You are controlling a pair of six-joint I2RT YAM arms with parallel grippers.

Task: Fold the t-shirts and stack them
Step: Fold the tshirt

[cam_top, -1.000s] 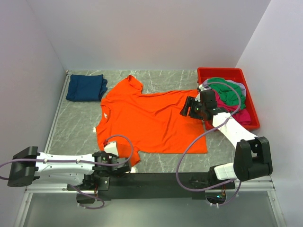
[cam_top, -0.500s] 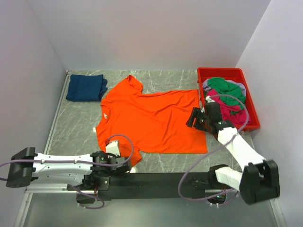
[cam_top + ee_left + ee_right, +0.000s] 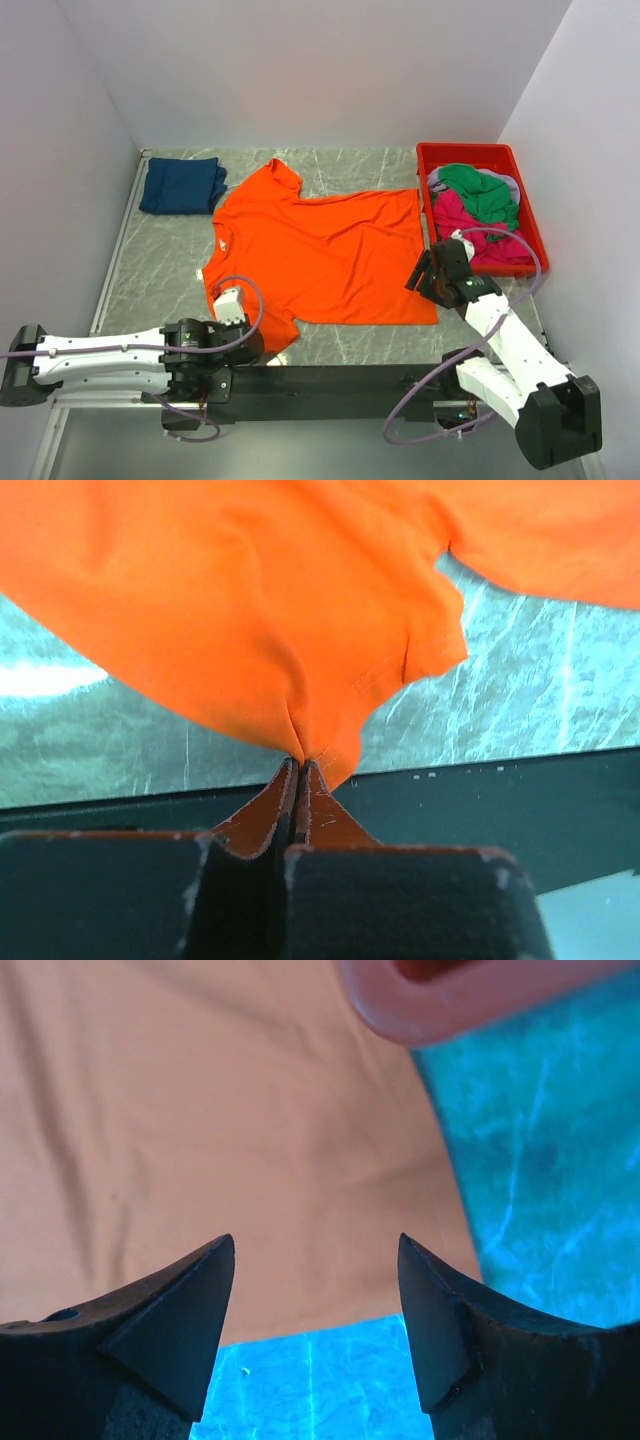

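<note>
My right gripper will next go down to the orange t-shirt's near hem corner (image 3: 434, 320) (image 3: 469, 1275), which lies flat below my open fingers. Then it will move back onto the edge of that corner.
The bright orange t-shirt (image 3: 320, 250) lies spread on the grey marbled table. My left gripper (image 3: 262, 340) is shut on its near sleeve corner (image 3: 330, 710) at the front edge. My right gripper (image 3: 422, 272) is open and empty, hovering above the shirt's near right hem corner (image 3: 300, 1160). A folded dark navy t-shirt (image 3: 182, 185) lies at the far left. Green (image 3: 475, 185), magenta pink (image 3: 480, 225) and grey (image 3: 510, 185) t-shirts are piled in the red bin (image 3: 530, 215).
The red plastic bin stands at the right, its rim (image 3: 460, 1000) showing in the right wrist view. White walls close the table on three sides. The black front rail (image 3: 340, 380) runs along the near edge.
My right arm has drawn back from the bin's near left corner toward the front, down along the shirt's right edge. My left arm has shifted left, still holding the sleeve.
</note>
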